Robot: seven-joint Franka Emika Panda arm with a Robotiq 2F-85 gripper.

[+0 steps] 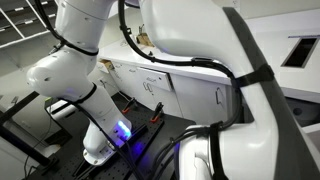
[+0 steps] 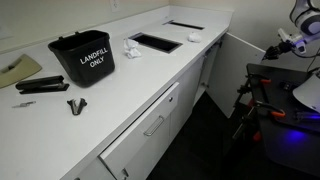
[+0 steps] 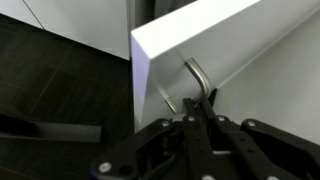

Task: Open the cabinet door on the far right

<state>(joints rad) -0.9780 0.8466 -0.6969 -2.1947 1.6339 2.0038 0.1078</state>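
My gripper will move farther from the cabinet row to swing the door wider. Then it will let go of the handle's lower part, which is between its two black fingers.
In the wrist view the white cabinet door stands swung out from the cabinet, its near edge facing me. Its slim silver bar handle curves out of the door face. My gripper is shut on the lower part of this handle, the two black fingers pressed together around it. In an exterior view a white panel at the far end of the counter looks like the open door, next to my arm. In an exterior view my arm hides most of the cabinet row.
On the white counter stand a black "LANDFILL ONLY" bin, crumpled paper, and small black tools, beside dark rectangular openings. Drawer fronts lie below. A dark floor lies beside the door. The robot stand is close by.
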